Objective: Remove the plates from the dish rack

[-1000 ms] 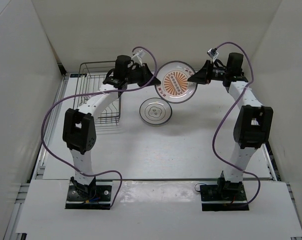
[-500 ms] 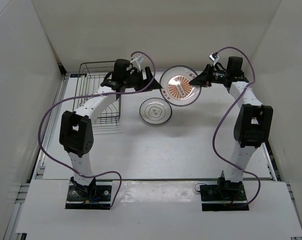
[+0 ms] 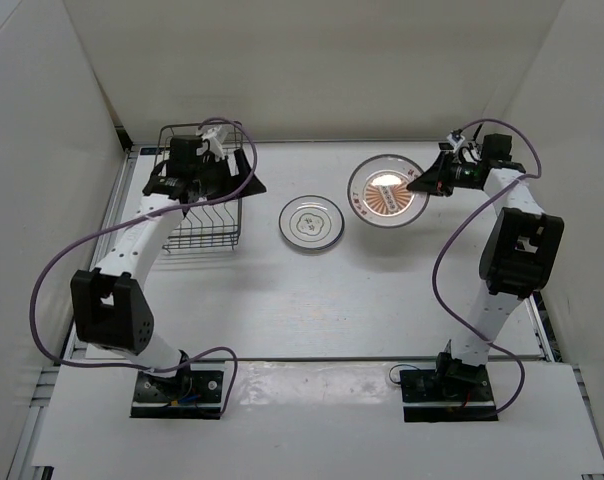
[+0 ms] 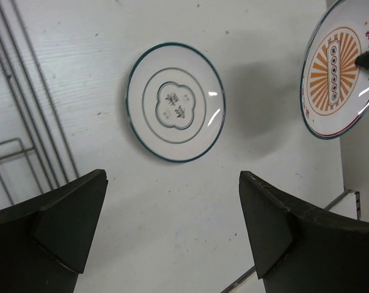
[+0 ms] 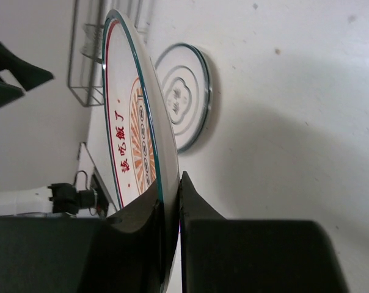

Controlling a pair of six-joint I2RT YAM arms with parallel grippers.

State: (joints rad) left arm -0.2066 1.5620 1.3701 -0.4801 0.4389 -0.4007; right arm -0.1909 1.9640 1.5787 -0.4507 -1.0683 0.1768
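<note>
My right gripper will next go down and slightly back to release the sunburst plate [image 3: 387, 193] on the bare tabletop below, beside the white plate.
The orange sunburst plate [image 3: 387, 193] hangs over the table at the back right, its rim pinched by my shut right gripper [image 3: 422, 183]. The right wrist view shows that plate [image 5: 126, 143] edge-on between the right gripper [image 5: 174, 186] fingers. A white plate [image 3: 312, 222] with a dark centre motif lies flat mid-table. It also shows as the white plate [image 4: 175, 102] in the left wrist view, with the sunburst plate [image 4: 340, 67] at the right edge. My left gripper [image 3: 244, 183] hovers at the right side of the dish rack [image 3: 197, 228]. The left gripper [image 4: 172, 177] is open and holds nothing.
White walls enclose the table on three sides. Rack wires [image 4: 25, 122] run along the left of the left wrist view. Purple cables loop from both arms. In the right wrist view the white plate [image 5: 186, 104] lies behind the held one, and the rack [image 5: 90, 58] stands farther off.
My left gripper opened, let go of the sunburst plate and swung back left to the rack. My right gripper shut on the plate's rim and carried it to the right.
</note>
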